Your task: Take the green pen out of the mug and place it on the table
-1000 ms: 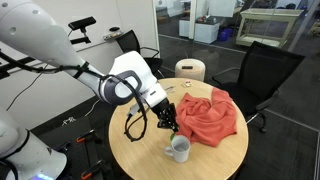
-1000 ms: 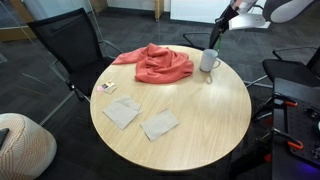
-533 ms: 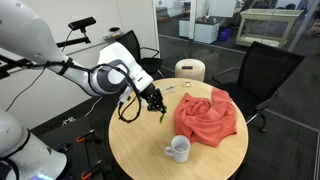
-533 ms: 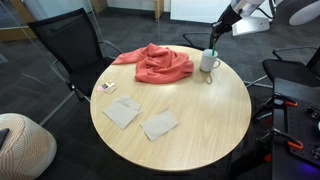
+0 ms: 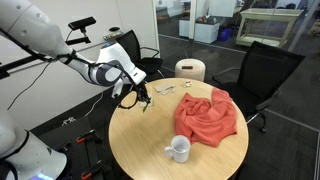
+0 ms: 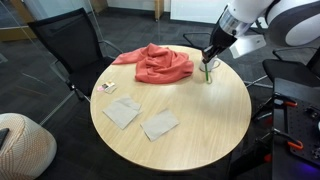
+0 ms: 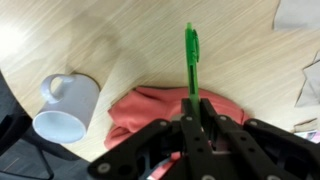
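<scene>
My gripper moves down and outward next to release the pen point(image 6: 206, 71) on the bare tabletop point(image 6: 193, 103) beside the red cloth, since that open patch lies below it and outward.
My gripper point(image 5: 141, 97) is shut on the green pen point(image 5: 146, 104) and holds it above the far left part of the round tan table point(image 5: 140, 150), well away from the white mug point(image 5: 179, 149). The mug stands empty near the front edge. In the wrist view the green pen point(image 7: 190, 55) sticks out straight from between the closed fingers point(image 7: 193, 105), with the mug point(image 7: 65, 105) to the left on the table point(image 7: 240, 60). In an exterior view the gripper point(image 6: 209, 58) and pen point(image 6: 206, 71) cover most of the mug.
A crumpled red cloth point(image 5: 208, 115) point(image 6: 155, 63) lies on the table next to the mug. Two grey paper squares point(image 6: 122, 112) point(image 6: 159, 124) and a small card point(image 6: 107, 88) lie on the table. A white stool with a tan top point(image 5: 189, 70) and black chairs point(image 5: 262, 70) stand around it.
The gripper has lifted the green pen out of the mug and carried it across the table, away from the mug. The mug stays in place.
</scene>
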You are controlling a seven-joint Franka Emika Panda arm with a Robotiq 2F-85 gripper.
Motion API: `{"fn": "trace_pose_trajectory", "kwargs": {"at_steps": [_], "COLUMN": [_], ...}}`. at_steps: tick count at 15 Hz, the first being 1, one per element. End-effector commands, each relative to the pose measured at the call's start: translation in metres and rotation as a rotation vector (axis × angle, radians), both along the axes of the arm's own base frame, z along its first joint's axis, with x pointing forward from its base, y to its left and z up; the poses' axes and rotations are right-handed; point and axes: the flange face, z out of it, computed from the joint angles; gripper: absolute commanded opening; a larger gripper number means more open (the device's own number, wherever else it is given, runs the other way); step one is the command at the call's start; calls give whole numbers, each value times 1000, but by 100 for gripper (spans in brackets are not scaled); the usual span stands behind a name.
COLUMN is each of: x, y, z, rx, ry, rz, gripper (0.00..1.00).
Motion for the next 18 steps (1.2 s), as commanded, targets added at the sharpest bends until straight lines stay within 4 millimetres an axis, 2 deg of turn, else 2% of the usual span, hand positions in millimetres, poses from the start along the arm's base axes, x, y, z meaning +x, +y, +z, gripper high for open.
{"fn": "trace_pose_trajectory", "kwargs": {"at_steps": [1,11,18], "x": [17,66,88], "y": [16,17,25], "z": [-23,-84,-126], "rx": [35,137,151], "ry": [80,323,481], "rz": [90,294,391], "gripper": [3,3,3]}}
